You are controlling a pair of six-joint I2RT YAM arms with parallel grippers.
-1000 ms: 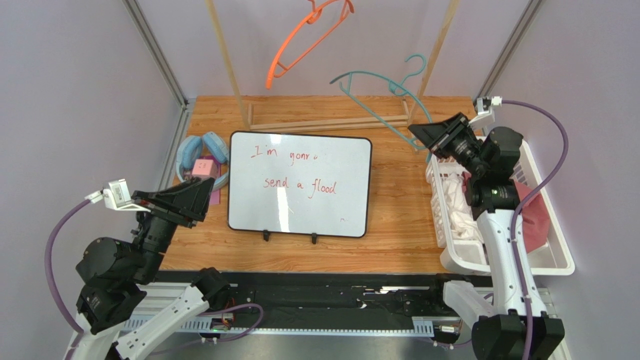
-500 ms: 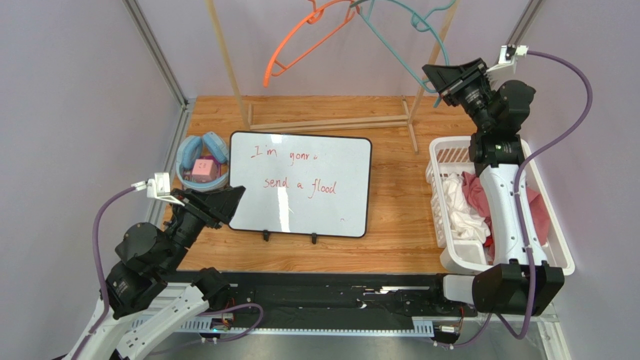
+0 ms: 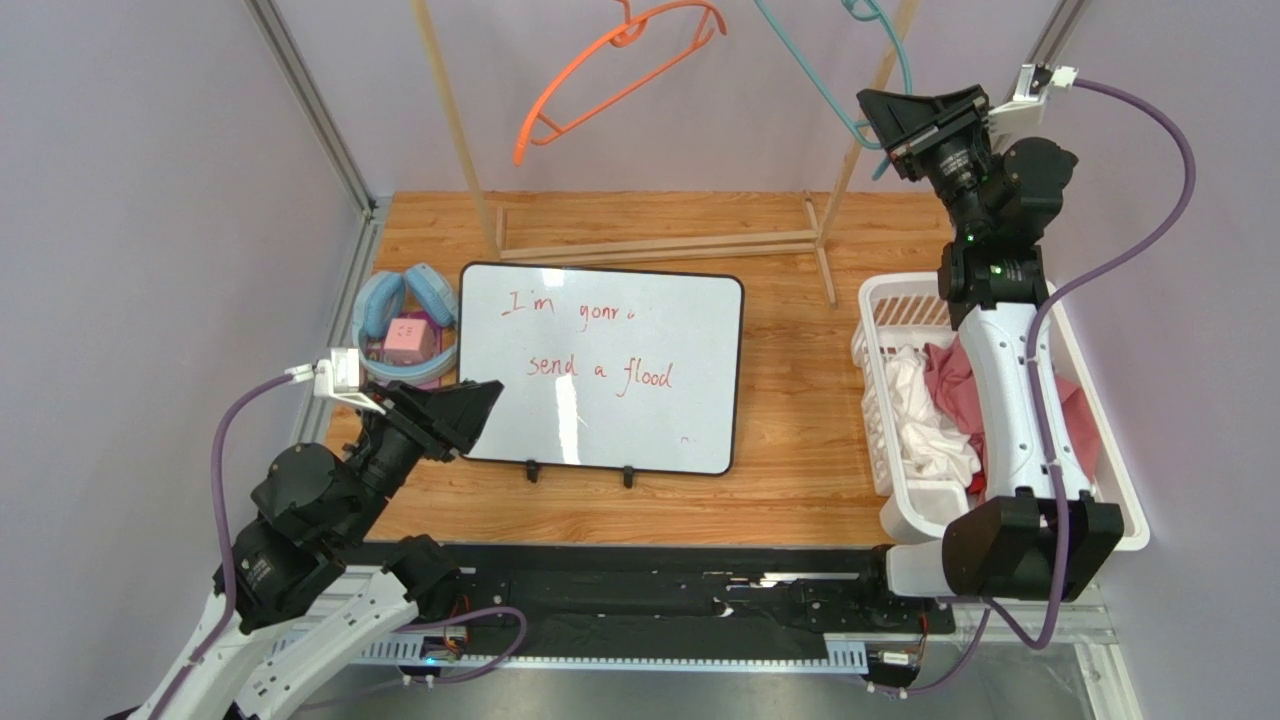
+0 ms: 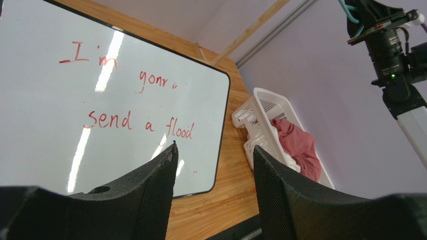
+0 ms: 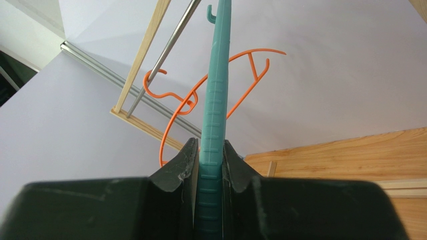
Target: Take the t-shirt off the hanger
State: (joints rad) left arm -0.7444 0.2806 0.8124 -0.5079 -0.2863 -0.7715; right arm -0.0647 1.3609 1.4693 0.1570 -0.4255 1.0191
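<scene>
The teal hanger is bare and its hook is close to the metal bar, so my right gripper will ease over, set the hook over the bar and release the hanger.
My right gripper [image 3: 876, 123] is raised high at the back right and shut on a bare teal hanger [image 3: 864, 68]; in the right wrist view the teal hanger [image 5: 215, 95] runs up between my fingers, its hook beside the metal rail [image 5: 168, 50]. A bare orange hanger [image 3: 594, 90] hangs on the rail. A red t-shirt [image 3: 962, 393] and a white one [image 3: 909, 402] lie crumpled in the white basket [image 3: 1120, 518]. My left gripper [image 3: 478, 405] is open and empty, high over the whiteboard's left side; it shows so in the left wrist view [image 4: 214, 150].
A whiteboard [image 3: 601, 365] with red writing lies mid-table. A wooden rack frame [image 3: 661, 240] stands at the back with uprights [image 3: 448, 113]. Blue headphones with a pink block [image 3: 403, 323] sit at the left. Grey walls close both sides.
My right arm has lifted the teal hanger from above the basket up to the rail. My left gripper has moved right and forward to the whiteboard's corner.
</scene>
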